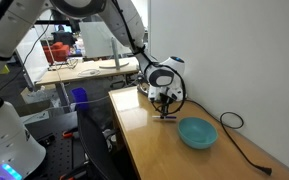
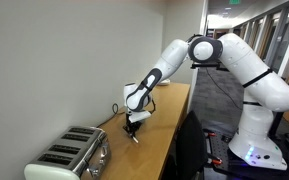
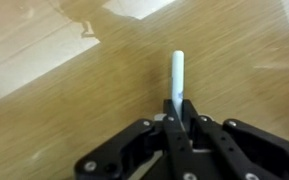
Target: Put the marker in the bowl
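My gripper should lift and carry the marker next, as it hangs low and short of the teal bowl's rim. Then my gripper should open over the bowl's middle [image 1: 197, 133].
My gripper [image 3: 175, 112] is shut on the marker [image 3: 176, 75], whose pale end sticks out past the fingertips over the wooden table top [image 3: 64, 110]. In an exterior view the gripper [image 1: 165, 108] hangs low over the table with the marker's tip [image 1: 165, 116] close to the wood. The teal bowl [image 1: 197, 132] stands on the table a short way from the gripper, nearer the camera. In an exterior view the gripper [image 2: 134, 127] holds the marker [image 2: 134, 137] tilted just above the table; the bowl is out of view there.
A black cable [image 1: 234, 135] loops over the table behind the bowl, by the white wall. A silver toaster [image 2: 72, 155] stands on the table near the gripper. The table's open edge [image 1: 124, 130] faces a workshop area with benches.
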